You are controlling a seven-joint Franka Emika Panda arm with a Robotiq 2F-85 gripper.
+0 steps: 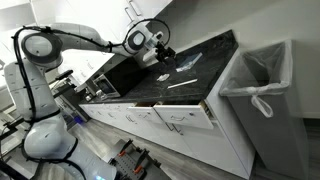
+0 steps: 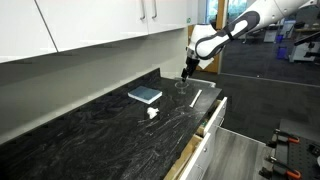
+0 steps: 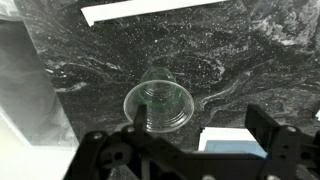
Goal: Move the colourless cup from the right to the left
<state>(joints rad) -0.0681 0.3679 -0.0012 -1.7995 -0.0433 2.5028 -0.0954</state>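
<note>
Next, my gripper should move outward and lower with one finger inside the cup and one outside, as the cup's rim edge toward the pad [image 2: 181, 86] [image 3: 193, 109] lies lower and farther outward, not yet between its open fingers.
The colourless cup [image 3: 157, 103] stands upright on the black marbled counter [image 3: 240, 60], seen from above in the wrist view as a clear ring with a faint green tint. My gripper [image 3: 198, 120] is open and empty above it. The cup lies at the left finger, not centred between the fingers. In both exterior views my gripper [image 1: 163, 56] [image 2: 186, 71] hangs over the counter's far end. In an exterior view the cup is only a faint glint [image 2: 178, 86] just below the gripper.
A flat blue-and-white pad [image 2: 145, 95] [image 3: 232, 140] lies on the counter beside the cup. A long pale utensil lies nearby. A small white object [image 2: 151, 113] sits mid-counter. A drawer [image 1: 175, 116] is open. A lined bin [image 1: 258, 85] stands past the counter's end.
</note>
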